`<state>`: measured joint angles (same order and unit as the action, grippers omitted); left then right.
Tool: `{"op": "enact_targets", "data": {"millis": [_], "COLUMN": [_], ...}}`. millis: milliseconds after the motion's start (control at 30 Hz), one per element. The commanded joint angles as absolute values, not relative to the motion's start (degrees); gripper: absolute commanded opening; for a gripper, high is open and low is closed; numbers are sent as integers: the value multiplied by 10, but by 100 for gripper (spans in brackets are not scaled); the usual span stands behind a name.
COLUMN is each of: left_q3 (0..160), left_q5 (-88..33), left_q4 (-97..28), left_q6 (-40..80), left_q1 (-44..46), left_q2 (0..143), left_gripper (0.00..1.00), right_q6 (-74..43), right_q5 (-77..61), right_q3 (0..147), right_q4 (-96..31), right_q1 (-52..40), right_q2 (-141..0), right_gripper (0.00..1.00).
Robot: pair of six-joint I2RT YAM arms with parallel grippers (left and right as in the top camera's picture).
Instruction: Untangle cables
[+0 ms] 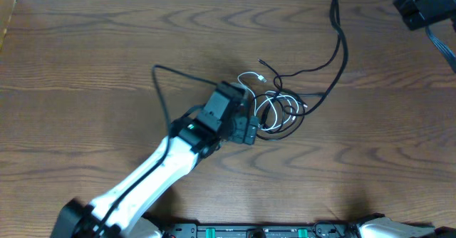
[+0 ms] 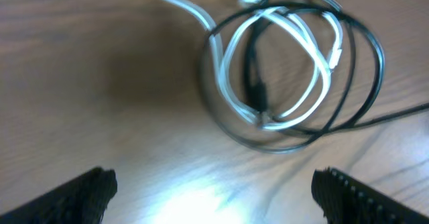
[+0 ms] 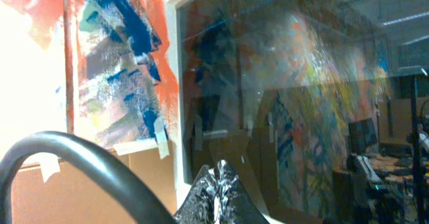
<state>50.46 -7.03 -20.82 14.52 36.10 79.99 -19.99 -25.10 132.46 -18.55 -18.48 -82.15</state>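
My left gripper should lower onto the crossing white and black cables, below and to its right in the overhead view.
The white cable [image 1: 269, 107] and part of the thin black cable [image 1: 288, 129] lie coiled together in a small tangle at the table's middle. In the left wrist view the white cable's loops [image 2: 315, 76] lie inside the black cable's wider loop [image 2: 375, 56], with a black plug end [image 2: 257, 83] across them. My left gripper [image 1: 251, 130] is at the tangle's left edge. It is open and empty, with its fingertips [image 2: 214, 200] spread wide just short of the coils. My right gripper [image 3: 218, 194] is shut on the black cable and points away from the table.
The black cable [image 1: 343, 45] runs from the tangle towards the far edge. The left arm's own wire [image 1: 162, 95] arcs over the wood to the left. The right arm's base sits at the near right corner. The wooden table [image 1: 85, 60] spreads all round.
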Motion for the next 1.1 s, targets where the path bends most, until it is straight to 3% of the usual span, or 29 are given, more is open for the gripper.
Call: {"op": "enact_targets", "data": {"millis": [0, 467, 800, 1067], "left_q3": [508, 508, 508, 508], "left_q5": [-164, -206, -187, -143], "left_q4": [-140, 104, 159, 195], "left_q6": [112, 112, 124, 188], "left_q1": [360, 394, 415, 425], "left_q2": [860, 1012, 1028, 1071], "left_gripper": [98, 97, 64, 64], "right_q6": [-210, -210, -213, -223], "right_q5": [-255, -287, -291, -303], "right_q3": [1342, 1342, 1342, 1342], "right_q4": [-193, -227, -242, -243], "right_q1": [-181, -180, -180, -180], "right_q2": [-820, -818, -816, -797], "right_gripper": [1, 1, 1, 1]}}
